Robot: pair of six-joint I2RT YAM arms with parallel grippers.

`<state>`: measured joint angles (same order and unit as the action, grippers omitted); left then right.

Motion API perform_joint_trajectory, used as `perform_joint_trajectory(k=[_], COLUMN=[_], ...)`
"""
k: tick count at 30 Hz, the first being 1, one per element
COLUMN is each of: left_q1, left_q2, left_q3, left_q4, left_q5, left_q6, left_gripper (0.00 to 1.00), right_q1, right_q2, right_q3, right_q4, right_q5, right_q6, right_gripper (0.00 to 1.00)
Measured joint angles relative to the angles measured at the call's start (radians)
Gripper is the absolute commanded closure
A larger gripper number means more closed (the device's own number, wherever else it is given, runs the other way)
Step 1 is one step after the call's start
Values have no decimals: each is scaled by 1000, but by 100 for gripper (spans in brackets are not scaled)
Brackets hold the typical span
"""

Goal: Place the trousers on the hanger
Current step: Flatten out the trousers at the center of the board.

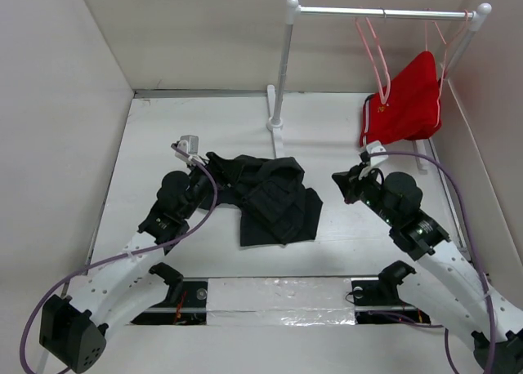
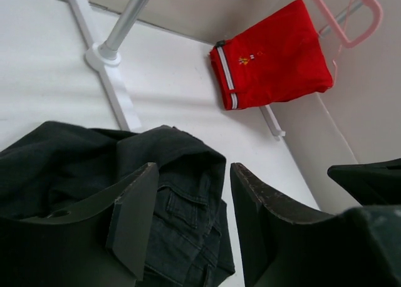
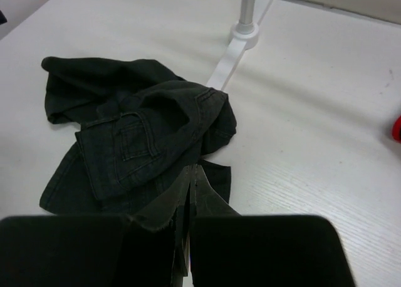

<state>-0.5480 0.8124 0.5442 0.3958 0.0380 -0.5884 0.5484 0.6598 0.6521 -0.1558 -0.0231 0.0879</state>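
Note:
My right gripper will open next and go down toward the heap, onto the fold (image 1: 298,204) (image 3: 164,159) next to the front pocket.
The black trousers (image 1: 270,198) lie crumpled in a heap on the white table, front pocket up (image 3: 135,140). My left gripper (image 1: 198,160) sits at the heap's left edge, its jaws open. In the left wrist view a fold of the trousers (image 2: 182,193) shows between and beyond the fingers (image 2: 135,218), and nothing is gripped. My right gripper (image 1: 345,182) hovers just right of the heap, shut and empty, its tip (image 3: 195,171) pointing at the near hem. The thin pale-pink hanger (image 1: 458,39) (image 2: 344,44) hangs bare on the rail at the back right.
A white garment rack (image 1: 282,64) stands at the back, its foot (image 3: 229,55) close behind the trousers. Red shorts (image 1: 404,100) (image 2: 276,55) hang from another pink hanger (image 1: 372,51) beside the bare one. White walls enclose the table on the left, back and right.

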Motion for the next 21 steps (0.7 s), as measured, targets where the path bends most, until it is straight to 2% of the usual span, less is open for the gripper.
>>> perform_joint_trajectory(k=[5, 6, 9, 12, 14, 16, 17, 18, 20, 21], left_q1=[0, 0, 0, -1, -1, -5, -11, -16, -41, -48], left_q2=[-42, -50, -61, -60, -62, -64, -69, -71, -83, -81], left_q3=[-7, -14, -26, -39, -56, -74, -88, -97, -127, -133], left_q4=[-92, -101, -147, -182, -199, -231, -242, -254, -282, -299], left_q5=[-48, -51, -57, -53, -41, -34, -35, -42, -54, -61], left_q6=[-6, -7, -4, -1, -1, -2, -3, -5, -11, -16], left_gripper=[69, 81, 97, 100, 100, 100, 100, 99, 90, 77], right_q1=[18, 27, 68, 117, 154, 190, 204, 215, 232, 233], right_q2=[61, 80, 153, 247, 311, 366, 390, 411, 452, 469], right_q3=[-40, -46, -60, -61, -62, -68, -73, -77, -80, -81], right_q4=[61, 70, 111, 158, 183, 213, 233, 246, 270, 281], right_q5=[-63, -70, -81, -86, -82, -75, -72, -71, -60, -55], right_q6=[31, 35, 52, 70, 86, 107, 117, 129, 146, 157], right_gripper=[100, 100, 100, 100, 84, 63, 49, 44, 40, 40])
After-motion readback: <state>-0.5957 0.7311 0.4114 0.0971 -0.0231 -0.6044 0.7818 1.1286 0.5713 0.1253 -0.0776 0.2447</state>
